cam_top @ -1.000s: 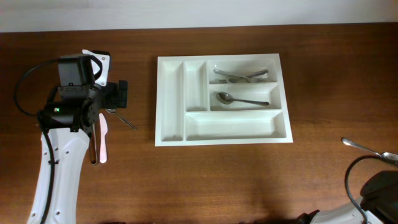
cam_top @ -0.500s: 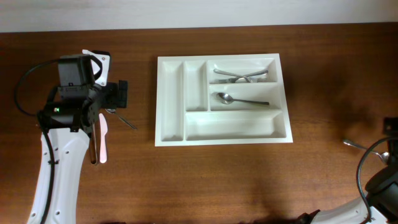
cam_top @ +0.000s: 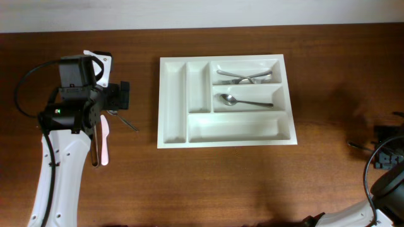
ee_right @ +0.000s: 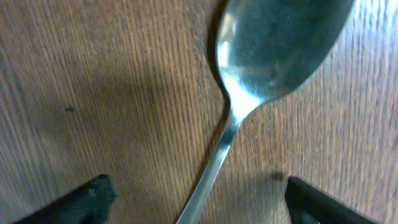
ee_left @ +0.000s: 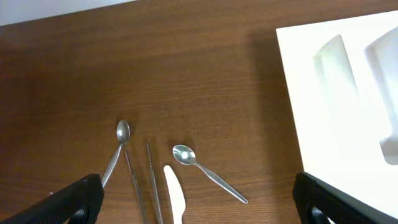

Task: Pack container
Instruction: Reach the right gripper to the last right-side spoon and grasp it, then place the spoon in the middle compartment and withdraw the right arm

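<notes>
With the steel spoon between its fingertips, my right gripper should stay low next, then close on the handle behind the bowl [ee_right: 203,188].
The white cutlery tray [cam_top: 173,101] lies mid-table; its corner shows in the left wrist view [ee_left: 348,106]. Two forks [cam_top: 245,77] lie in its top long compartment and a spoon [cam_top: 246,101] in the middle one. My left gripper [cam_top: 117,98] is open and empty, hovering above loose cutlery: a steel spoon [ee_left: 117,152], two thin steel pieces [ee_left: 150,180], a white knife [ee_left: 175,199] and a small spoon [ee_left: 208,173]. My right gripper [cam_top: 385,154] is open and low over a steel spoon [ee_right: 280,43], its fingertips [ee_right: 81,199] on either side of the handle.
The loose cutlery sits left of the tray; the white knife [cam_top: 105,142] and small spoon [cam_top: 128,122] show from overhead. The right-hand spoon's tip [cam_top: 355,145] lies near the table's right edge. The left arm's cable loops at the far left.
My right gripper has come up from the bottom right corner and now covers most of the spoon at the right edge. The left arm and the tray have not moved.
</notes>
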You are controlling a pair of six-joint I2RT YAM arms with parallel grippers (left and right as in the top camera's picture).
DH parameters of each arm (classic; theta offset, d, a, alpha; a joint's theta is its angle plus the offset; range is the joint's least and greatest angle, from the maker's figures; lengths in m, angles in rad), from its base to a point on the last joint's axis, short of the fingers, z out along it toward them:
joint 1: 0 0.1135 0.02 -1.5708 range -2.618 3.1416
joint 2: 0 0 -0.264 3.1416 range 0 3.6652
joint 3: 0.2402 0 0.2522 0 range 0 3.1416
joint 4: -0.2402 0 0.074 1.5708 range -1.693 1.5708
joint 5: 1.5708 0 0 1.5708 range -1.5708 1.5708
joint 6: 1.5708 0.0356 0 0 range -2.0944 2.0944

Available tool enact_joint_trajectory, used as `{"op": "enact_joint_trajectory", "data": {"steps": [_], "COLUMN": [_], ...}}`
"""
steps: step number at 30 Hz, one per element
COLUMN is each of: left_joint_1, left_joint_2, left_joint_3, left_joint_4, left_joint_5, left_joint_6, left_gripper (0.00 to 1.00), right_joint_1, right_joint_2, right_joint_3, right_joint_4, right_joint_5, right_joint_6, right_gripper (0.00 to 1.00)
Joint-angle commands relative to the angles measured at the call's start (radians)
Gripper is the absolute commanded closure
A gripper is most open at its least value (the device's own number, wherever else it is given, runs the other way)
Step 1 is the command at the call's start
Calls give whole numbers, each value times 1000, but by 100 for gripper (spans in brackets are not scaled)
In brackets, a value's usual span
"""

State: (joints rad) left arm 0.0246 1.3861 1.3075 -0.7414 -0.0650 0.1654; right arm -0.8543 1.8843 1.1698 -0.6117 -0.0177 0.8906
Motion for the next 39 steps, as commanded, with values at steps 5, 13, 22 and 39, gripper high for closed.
{"op": "enact_joint_trajectory", "data": {"steps": [5, 13, 22, 39], "left_joint_1": [-2, -2, -2, -2], "left_joint_2": [7, 7, 7, 7], "left_joint_3": [22, 22, 22, 22], "left_joint_4": [3, 3, 3, 3], "left_joint_5": [-11, -11, -11, -11], "left_joint_6": [16, 16, 16, 16], "left_gripper": [1, 1, 1, 1], "right_joint_1": [-4, -5, -5, 99], "right_joint_2": [35, 54, 54, -45], "right_joint_3": [-9, -9, -9, 82], "right_joint_4": [-7, -40, -122, -180], "right_joint_5": [18, 56, 192, -102], "right_joint_6": [40, 95, 84, -470], "right_gripper": [22, 36, 58, 96]}}
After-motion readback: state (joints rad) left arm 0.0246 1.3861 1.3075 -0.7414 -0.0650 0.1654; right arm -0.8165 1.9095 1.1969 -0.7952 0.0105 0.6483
